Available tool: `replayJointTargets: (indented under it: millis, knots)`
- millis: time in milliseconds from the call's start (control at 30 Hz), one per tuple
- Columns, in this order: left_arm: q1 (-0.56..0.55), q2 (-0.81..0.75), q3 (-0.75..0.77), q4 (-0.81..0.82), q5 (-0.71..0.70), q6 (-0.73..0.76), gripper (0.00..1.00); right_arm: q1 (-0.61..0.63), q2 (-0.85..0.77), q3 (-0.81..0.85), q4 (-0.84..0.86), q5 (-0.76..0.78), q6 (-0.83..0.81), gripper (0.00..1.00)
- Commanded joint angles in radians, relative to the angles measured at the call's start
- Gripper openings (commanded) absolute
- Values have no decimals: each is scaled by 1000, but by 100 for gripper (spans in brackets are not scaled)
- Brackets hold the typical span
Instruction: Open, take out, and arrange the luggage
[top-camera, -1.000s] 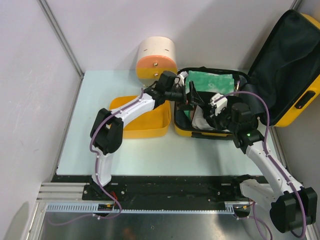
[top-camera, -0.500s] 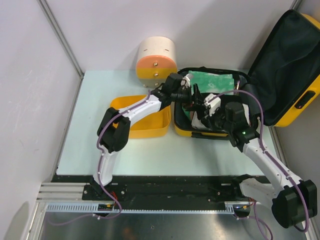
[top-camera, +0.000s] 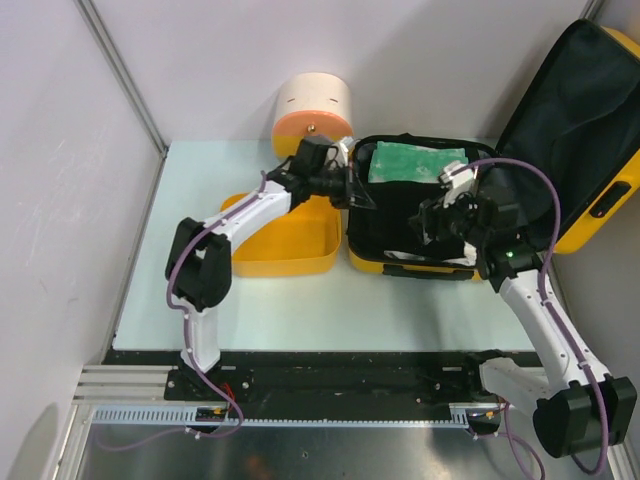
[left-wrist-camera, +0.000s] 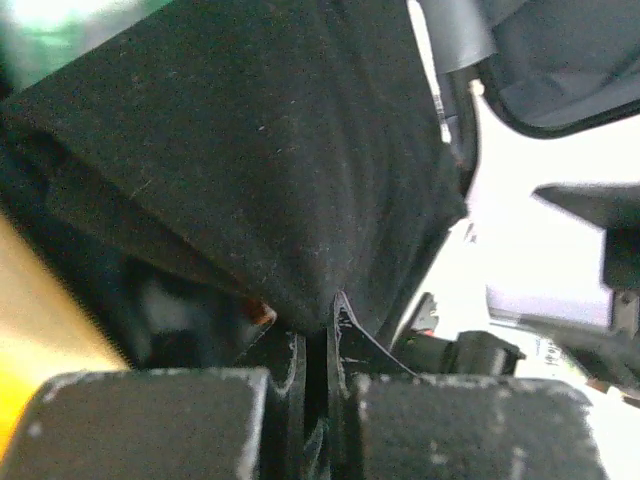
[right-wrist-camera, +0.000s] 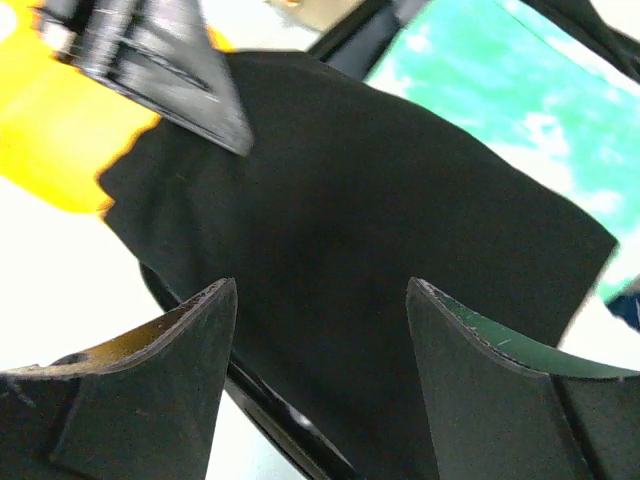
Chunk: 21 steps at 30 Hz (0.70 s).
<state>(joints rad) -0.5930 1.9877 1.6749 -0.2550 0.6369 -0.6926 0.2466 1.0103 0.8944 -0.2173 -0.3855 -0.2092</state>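
My right gripper should next move down onto the black cloth's lid-side edge (right-wrist-camera: 570, 300), which lies below it, as my left gripper is already pinching the opposite end.
The yellow luggage (top-camera: 400, 268) lies open at the right of the table, its dark-lined lid (top-camera: 570, 130) tilted back. Inside are a green packet (top-camera: 415, 162) and a black cloth (top-camera: 385, 215). My left gripper (top-camera: 358, 190) is at the case's left rim, shut on the edge of the black cloth (left-wrist-camera: 280, 150), and its fingertips (left-wrist-camera: 340, 345) pinch the fabric. My right gripper (top-camera: 432, 212) hovers open above the case's middle. In its wrist view the fingers (right-wrist-camera: 215, 330) stand wide apart over the black cloth (right-wrist-camera: 350, 200), with the green packet (right-wrist-camera: 500, 100) beyond it.
A plain yellow tub (top-camera: 290, 245) sits left of the case, under the left arm. A cream-and-orange cylinder (top-camera: 313, 115) lies at the back, near the wall. White walls enclose the table on the left and at the back.
The left gripper shut on the black cloth and drew back left toward the case's rim. The right gripper opened, let go of the cloth and rose a little.
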Motion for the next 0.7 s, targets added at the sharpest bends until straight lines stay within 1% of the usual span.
replayJointTargets:
  millis: [0, 33, 133, 200, 267, 367, 500, 533, 633, 667]
  knots:
    - [82, -81, -52, -130, -31, 206, 0, -123, 28, 40, -80, -50, 119, 73]
    - [91, -78, -52, -148, -49, 252, 0, -139, 42, 40, -99, -55, 131, 72]
    - [102, -73, -61, -184, -71, 298, 0, -185, 111, 40, -114, -43, 189, 72]
    - [105, -70, -63, -191, -69, 307, 0, -214, 146, 46, -116, -35, 246, 72]
    - [105, -66, -60, -191, -71, 312, 0, -221, 194, 55, -125, 9, 286, 71]
    - [104, -61, -47, -191, -80, 320, 0, -239, 237, 72, -137, -19, 320, 71]
    - [104, -53, -38, -193, -77, 318, 0, -273, 274, 71, -107, -64, 372, 69]
    - [104, -55, -38, -193, -77, 320, 0, -276, 278, 72, -97, -99, 376, 68]
    - [105, -58, -40, -193, -79, 323, 0, -276, 283, 72, -68, -147, 404, 59]
    - [104, -61, -38, -193, -80, 327, 0, -276, 278, 72, -67, -159, 406, 49]
